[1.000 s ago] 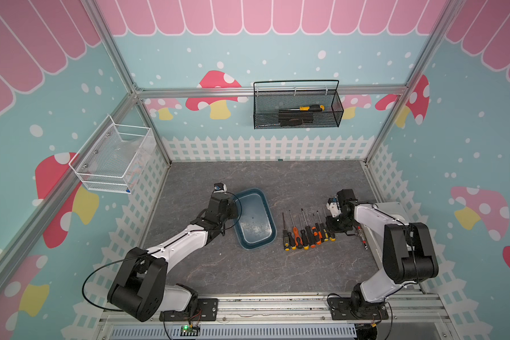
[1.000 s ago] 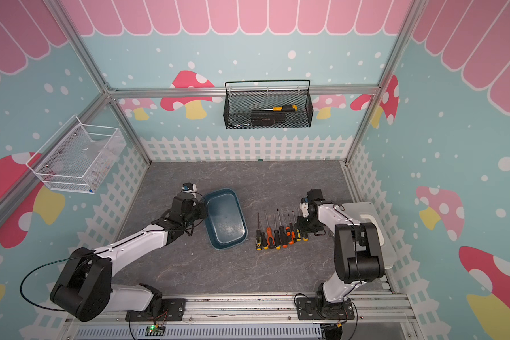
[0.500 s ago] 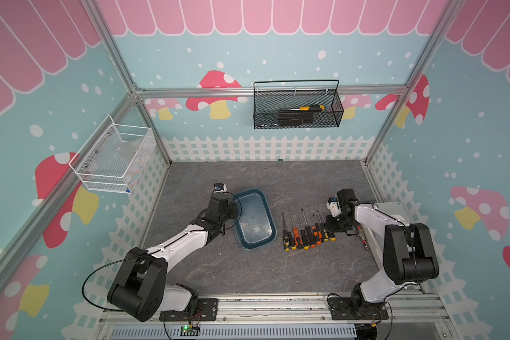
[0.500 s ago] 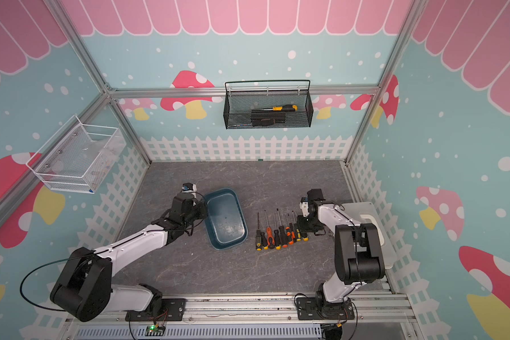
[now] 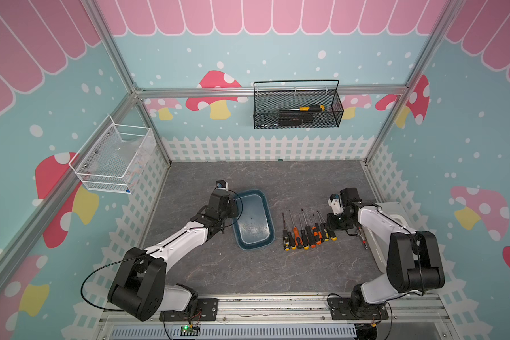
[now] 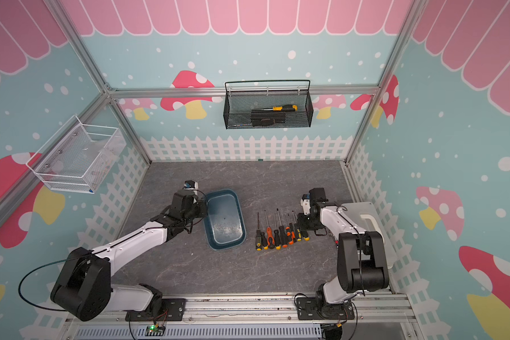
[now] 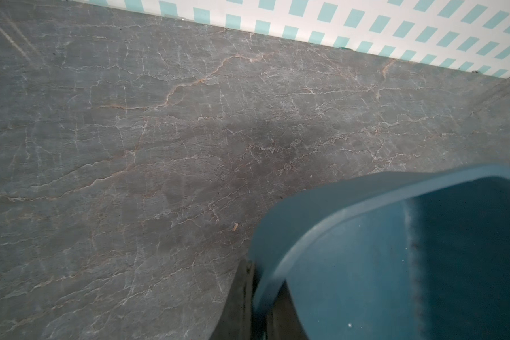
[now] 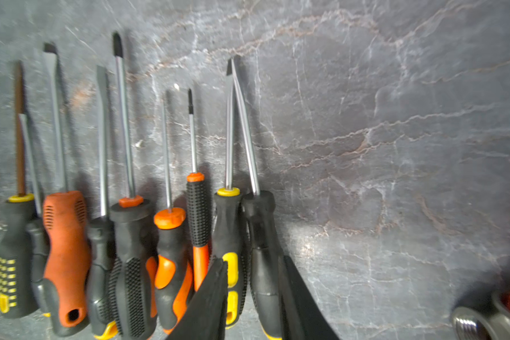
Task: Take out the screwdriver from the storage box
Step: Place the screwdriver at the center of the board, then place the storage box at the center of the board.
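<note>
The box is empty, so I should lower my left gripper toward the bare floor beside the screwdrivers, which is below it across the box (image 5: 252,226), and let go of the box's rim.
The storage box (image 5: 252,226) (image 6: 226,226), a shallow dark teal tub, stands on the grey floor with nothing inside. My left gripper (image 5: 233,206) (image 6: 204,207) (image 7: 262,294) is shut on the box's left rim (image 7: 321,212), which sits between its two fingers. Several screwdrivers (image 5: 306,232) (image 6: 280,232) lie in a row to the right of the box, tips pointing away. My right gripper (image 5: 333,225) (image 6: 302,225) (image 8: 252,262) hangs low over the row's right end. Its fingers stand a little apart, either side of the last black-handled screwdriver (image 8: 262,229), which lies on the floor.
A black wire-mesh basket (image 5: 296,117) on the back wall holds another screwdriver. A white mesh basket (image 5: 112,159) hangs on the left wall. A whitish case (image 5: 395,223) lies under the right arm, with a small red and metal tool (image 8: 483,318) beside it.
</note>
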